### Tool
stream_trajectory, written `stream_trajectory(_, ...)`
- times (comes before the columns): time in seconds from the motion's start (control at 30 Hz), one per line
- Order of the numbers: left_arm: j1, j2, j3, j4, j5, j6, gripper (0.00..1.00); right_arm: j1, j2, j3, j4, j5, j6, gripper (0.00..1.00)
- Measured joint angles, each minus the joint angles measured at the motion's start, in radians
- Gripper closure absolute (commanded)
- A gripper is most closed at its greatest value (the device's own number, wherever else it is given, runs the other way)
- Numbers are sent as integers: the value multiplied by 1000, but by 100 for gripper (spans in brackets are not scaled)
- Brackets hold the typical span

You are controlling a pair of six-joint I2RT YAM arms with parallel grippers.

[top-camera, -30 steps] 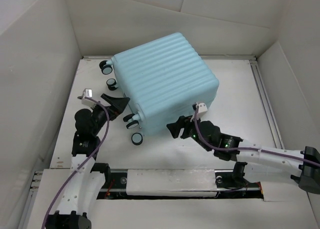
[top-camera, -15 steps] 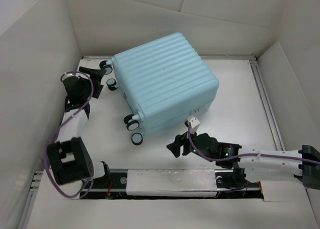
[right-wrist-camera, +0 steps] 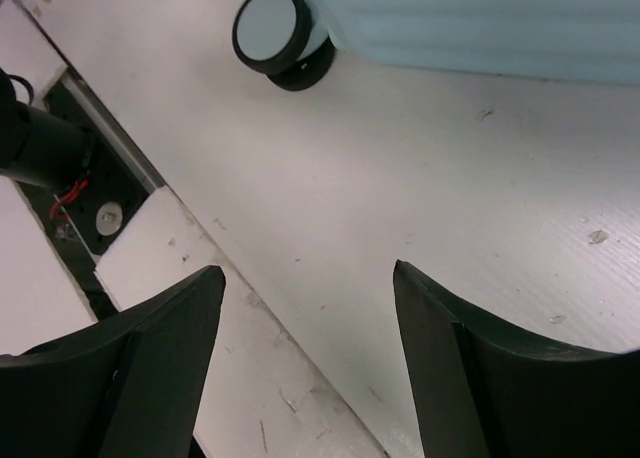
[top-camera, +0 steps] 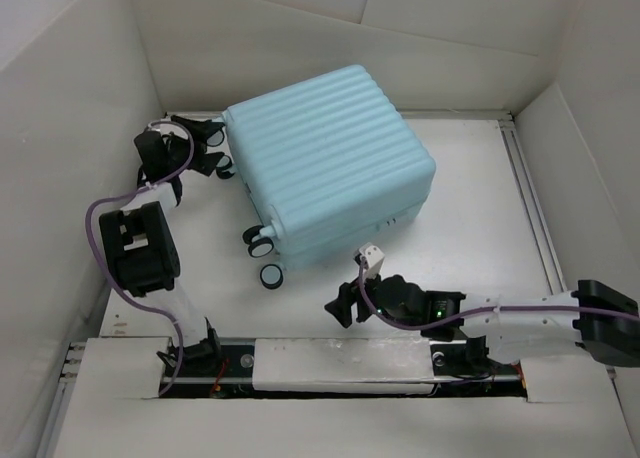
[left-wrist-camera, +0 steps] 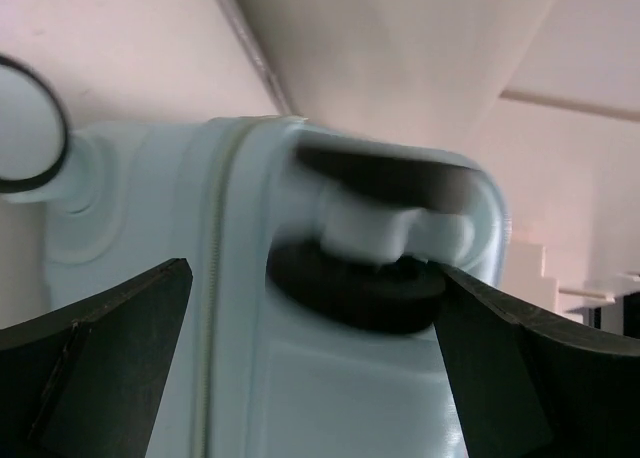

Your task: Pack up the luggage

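I will next shift my left gripper outward toward the back wall and close it around the wheel, since the suitcase's farthest caster wheel [left-wrist-camera: 356, 280] sits nearer one finger than the other.
The luggage [top-camera: 330, 163] is a pale aqua ribbed suitcase, closed and lying on the table toward the back. Its caster wheels [top-camera: 270, 274] point left. My left gripper [top-camera: 208, 146] is at the far-left wheels. In the left wrist view it [left-wrist-camera: 310, 278] is open, with a blurred black caster wheel [left-wrist-camera: 355, 283] and the suitcase's end face [left-wrist-camera: 330, 388] between the fingers. The right fingertip is close to or touching that wheel. My right gripper [top-camera: 345, 303] is open and empty, low over the table in front of the suitcase. The right wrist view shows it [right-wrist-camera: 305, 273] over bare table with a wheel [right-wrist-camera: 272, 28] ahead.
White cardboard walls [top-camera: 80, 128] close in the left, back and right sides. A raised white strip with a dark slot [top-camera: 330, 363] runs along the near edge and shows in the right wrist view [right-wrist-camera: 90, 178]. A rail [top-camera: 530, 198] lines the right side.
My left arm has swung from the near-left wheels to the far-left wheels of the suitcase. My right gripper has drawn back from the suitcase's front face toward the near edge.
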Motion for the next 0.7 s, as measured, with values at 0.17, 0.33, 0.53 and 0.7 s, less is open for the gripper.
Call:
stream_trajectory(0.17, -5, 32, 72, 105, 10, -57, 0, 0, 95, 0, 42, -19, 0, 25)
stream_trajectory(0.33, -2, 72, 76, 181, 8, -110, 0, 12, 140, 0, 54, -35, 0, 25)
stream_trajectory(0.53, 6, 153, 130, 230, 18, -158, 13, 13, 142, 2, 63, -32, -2, 25)
stream_trajectory(0.7, 7, 185, 150, 280, 24, -201, 48, 13, 142, 6, 63, 21, -11, 34)
